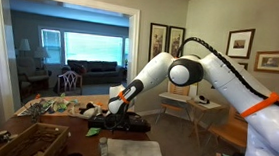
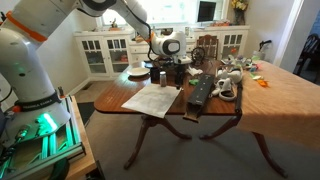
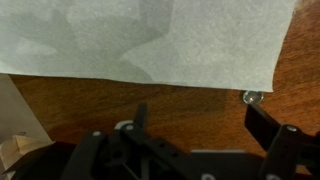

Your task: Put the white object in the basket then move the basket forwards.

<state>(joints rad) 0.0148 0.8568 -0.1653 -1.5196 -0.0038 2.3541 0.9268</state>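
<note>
My gripper moves down and outward, toward the near corner of the white sheet where the small clear round thing lies, next, since the thing it should grasp lies farther out than the open fingers are now.
The brown woven basket [image 1: 34,140] sits at the near left end of the wooden table [image 2: 135,95]. I cannot pick it out in the wrist view. A small white object [image 2: 228,87] lies among dark clutter beside the black slab [image 2: 200,92], away from my gripper. My gripper [image 2: 166,62] hangs low over the table beyond a white paper sheet [image 2: 150,100]; it also shows in an exterior view [image 1: 118,107]. In the wrist view my gripper [image 3: 200,125] is open and empty over bare wood, just short of the sheet's edge [image 3: 150,40].
A small shiny round thing [image 3: 250,97] lies on the wood by the sheet's corner. A colourful cloth with clutter [image 1: 52,106] covers the far part of the table. A dark cup-like object [image 2: 155,75] stands next to my gripper. White cabinets [image 2: 105,50] stand behind.
</note>
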